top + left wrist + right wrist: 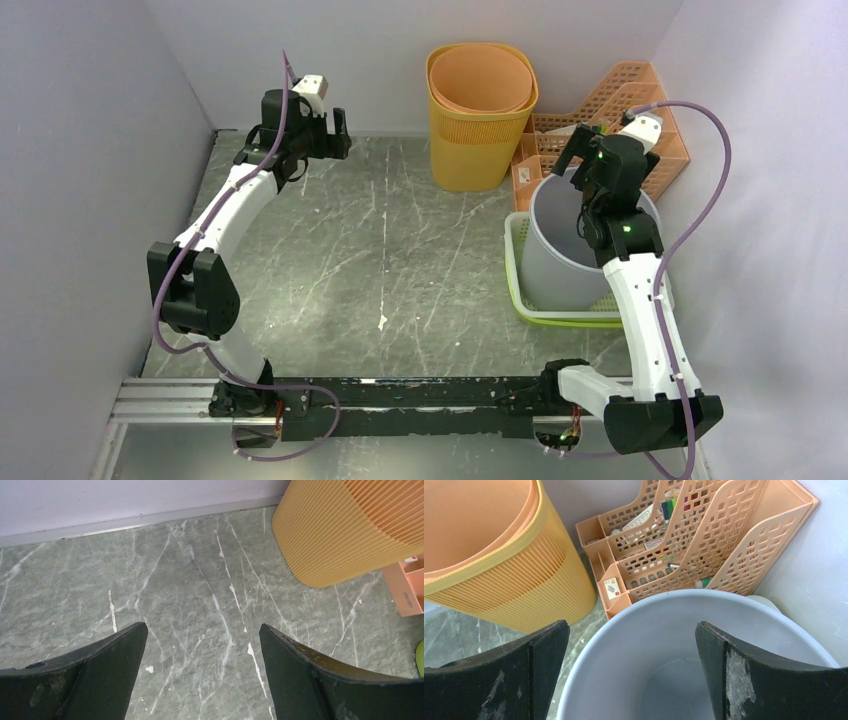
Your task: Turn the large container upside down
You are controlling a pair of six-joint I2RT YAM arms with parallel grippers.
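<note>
The bucket's rim that faces the bare table is free, so the right gripper should next go to the left in the top view, turn and come down over that rim.
The large container (548,262) is a pale grey bucket standing upright, mouth up, in a green tray (514,282) at the right. My right gripper (592,162) hangs open over its mouth. In the right wrist view the bucket (664,645) fills the lower middle and looks empty. There my right gripper (631,630) straddles its near-left rim, one finger outside and one over the inside; I cannot tell if they touch it. My left gripper (340,135) is far off at the back left, open over bare table, as the left wrist view also shows (202,630).
A ribbed yellow bin (480,130) with an orange bin (480,75) nested in it stands at the back, left of the bucket. A peach file organiser (610,110) stands behind the bucket, against the right wall. The bin (350,525) is right of my left gripper.
</note>
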